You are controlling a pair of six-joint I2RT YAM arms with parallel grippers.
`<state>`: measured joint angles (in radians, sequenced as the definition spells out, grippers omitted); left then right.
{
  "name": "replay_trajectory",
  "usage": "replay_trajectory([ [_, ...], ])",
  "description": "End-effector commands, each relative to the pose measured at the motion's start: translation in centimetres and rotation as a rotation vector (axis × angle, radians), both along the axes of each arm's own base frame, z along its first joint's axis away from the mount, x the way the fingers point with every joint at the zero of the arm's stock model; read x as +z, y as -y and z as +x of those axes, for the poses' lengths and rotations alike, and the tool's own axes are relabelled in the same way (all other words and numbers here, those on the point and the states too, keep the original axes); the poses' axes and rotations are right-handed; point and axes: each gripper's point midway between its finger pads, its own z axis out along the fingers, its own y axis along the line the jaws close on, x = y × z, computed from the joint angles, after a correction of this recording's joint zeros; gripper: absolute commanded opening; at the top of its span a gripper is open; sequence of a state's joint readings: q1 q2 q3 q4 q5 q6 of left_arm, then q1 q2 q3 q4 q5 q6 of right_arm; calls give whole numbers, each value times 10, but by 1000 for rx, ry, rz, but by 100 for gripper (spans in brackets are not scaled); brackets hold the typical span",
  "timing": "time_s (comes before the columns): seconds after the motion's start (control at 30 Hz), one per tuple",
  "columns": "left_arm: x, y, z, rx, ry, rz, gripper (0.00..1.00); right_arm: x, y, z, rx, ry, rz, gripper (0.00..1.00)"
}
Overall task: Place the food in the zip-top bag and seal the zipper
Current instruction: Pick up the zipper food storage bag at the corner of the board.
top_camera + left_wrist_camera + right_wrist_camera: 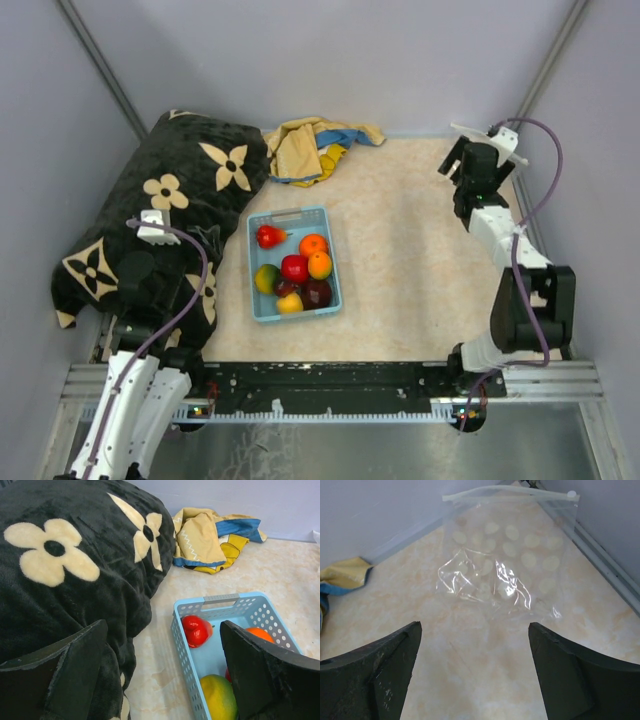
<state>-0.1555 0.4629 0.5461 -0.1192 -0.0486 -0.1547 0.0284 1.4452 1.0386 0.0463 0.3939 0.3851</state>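
The film at the bag's near end [501,601] lies closest to the open fingers, so my right gripper will lower and move outward onto it next.
Several toy fruits lie in a light-blue basket [258,300] left of centre: a red one [268,236], oranges [313,243], a yellow-green one [266,278] and a maroon one [317,292]. My left gripper [162,630] hangs open over the black blanket's edge beside the basket [180,645], with the red fruit [196,630] and the yellow-green one [217,697] just ahead. The clear zip-top bag [505,565] lies flat and empty in the far right corner, its whitish zipper [510,491] against the wall. My right gripper [475,627] is open just short of it, holding nothing.
A black blanket with cream flowers [160,210] covers the left side and stops short of the basket's left wall. A yellow and blue cloth [310,148] lies bunched at the back. Grey walls close in behind and on both sides.
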Motion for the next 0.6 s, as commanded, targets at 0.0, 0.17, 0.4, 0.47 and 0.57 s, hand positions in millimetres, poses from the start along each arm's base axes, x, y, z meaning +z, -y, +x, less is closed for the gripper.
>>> replay_trajectory([
  [0.0,-2,-3,5,13,-1,31,100,28,26,47,-56,81,-30,88],
  [0.17,-5,-6,9,28,-19,46,100,-19,44,85,-77,-61,-79,88],
  [0.4,-9,-3,10,18,-32,32,100,-81,55,118,-53,-191,-95,86],
  [0.47,-11,-2,11,16,-39,27,100,-97,54,125,-30,-229,-101,85],
  [0.57,-12,-1,12,12,-44,25,100,-118,55,134,2,-287,-98,80],
])
